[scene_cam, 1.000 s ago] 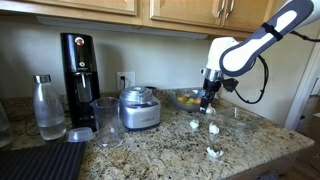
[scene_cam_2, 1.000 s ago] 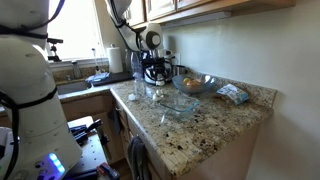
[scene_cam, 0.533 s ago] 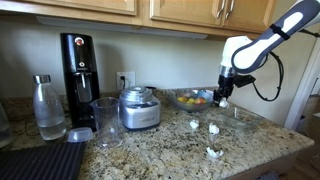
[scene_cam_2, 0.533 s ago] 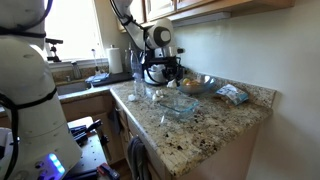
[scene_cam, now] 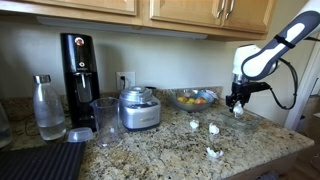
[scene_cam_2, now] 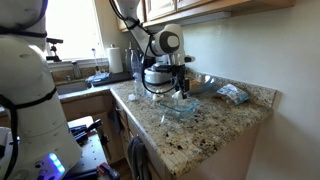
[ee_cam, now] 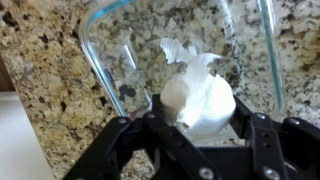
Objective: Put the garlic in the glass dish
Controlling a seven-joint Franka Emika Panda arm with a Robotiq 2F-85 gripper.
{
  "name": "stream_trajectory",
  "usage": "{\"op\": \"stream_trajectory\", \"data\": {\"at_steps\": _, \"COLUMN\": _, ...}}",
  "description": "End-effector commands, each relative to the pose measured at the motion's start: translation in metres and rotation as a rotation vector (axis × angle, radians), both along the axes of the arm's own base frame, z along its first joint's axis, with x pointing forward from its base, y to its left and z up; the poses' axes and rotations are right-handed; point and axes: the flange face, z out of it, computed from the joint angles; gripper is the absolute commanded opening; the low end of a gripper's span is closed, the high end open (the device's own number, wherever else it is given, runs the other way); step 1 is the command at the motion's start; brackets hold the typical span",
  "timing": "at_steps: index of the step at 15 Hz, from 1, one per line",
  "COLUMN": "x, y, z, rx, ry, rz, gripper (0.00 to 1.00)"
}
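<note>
The gripper lowers toward the glass dish's bottom and releases the garlic next, since the garlic hangs between the dish's sides with that bottom showing beneath.
My gripper [scene_cam: 236,103] is shut on a whitish garlic piece [ee_cam: 198,95] and holds it above the clear glass dish [ee_cam: 100,70]. In the wrist view the gripper [ee_cam: 198,122] has its jaws pressed on both sides of the garlic, with the dish's floor showing behind it. The dish [scene_cam_2: 178,108] stands on the granite counter, below the gripper [scene_cam_2: 182,88]. Three more garlic pieces lie on the counter: one [scene_cam: 194,125], another [scene_cam: 213,129] and a third [scene_cam: 213,152] near the front edge. The dish is hard to make out in an exterior view [scene_cam: 238,119].
A glass bowl with orange and yellow fruit [scene_cam: 193,99] stands behind the garlic; it also shows in an exterior view [scene_cam_2: 200,85]. A food processor [scene_cam: 139,108], a clear cup [scene_cam: 105,121], a soda maker [scene_cam: 79,70] and a bottle [scene_cam: 46,107] stand further along the counter.
The arm has carried the held garlic from in front of the fruit bowl sideways along the counter to above the glass dish. The garlic pieces on the counter have not moved.
</note>
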Motion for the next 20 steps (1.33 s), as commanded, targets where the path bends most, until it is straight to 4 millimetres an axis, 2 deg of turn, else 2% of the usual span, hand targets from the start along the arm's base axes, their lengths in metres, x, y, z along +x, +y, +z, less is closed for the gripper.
{"op": "stream_trajectory", "data": {"at_steps": 1, "x": -0.017, "y": -0.005, "z": -0.016, "rx": 0.011, "ry": 0.03, "rz": -0.087, "gripper": 0.4}}
{"op": "stream_trajectory", "data": {"at_steps": 4, "x": -0.024, "y": -0.004, "z": -0.034, "rx": 0.017, "ry": 0.063, "rz": -0.117, "gripper": 0.4}}
{"op": "stream_trajectory", "data": {"at_steps": 6, "x": -0.027, "y": -0.003, "z": -0.037, "rx": 0.017, "ry": 0.069, "rz": -0.127, "gripper": 0.41}}
{"op": "stream_trajectory", "data": {"at_steps": 7, "x": -0.027, "y": 0.0, "z": -0.034, "rx": 0.013, "ry": 0.067, "rz": -0.127, "gripper": 0.9}}
{"op": "stream_trajectory", "data": {"at_steps": 8, "x": -0.027, "y": 0.003, "z": -0.028, "rx": 0.013, "ry": 0.06, "rz": -0.124, "gripper": 0.91}}
{"op": "stream_trajectory", "data": {"at_steps": 9, "x": -0.027, "y": 0.008, "z": -0.02, "rx": 0.015, "ry": 0.048, "rz": -0.119, "gripper": 0.97}}
{"op": "stream_trajectory", "data": {"at_steps": 14, "x": -0.031, "y": 0.042, "z": 0.021, "rx": 0.044, "ry": -0.012, "rz": -0.066, "gripper": 1.0}}
{"op": "stream_trajectory", "data": {"at_steps": 17, "x": -0.033, "y": 0.077, "z": 0.041, "rx": 0.087, "ry": -0.03, "rz": -0.013, "gripper": 1.0}}
{"op": "stream_trajectory", "data": {"at_steps": 20, "x": -0.033, "y": 0.118, "z": 0.048, "rx": 0.116, "ry": -0.03, "rz": 0.062, "gripper": 1.0}}
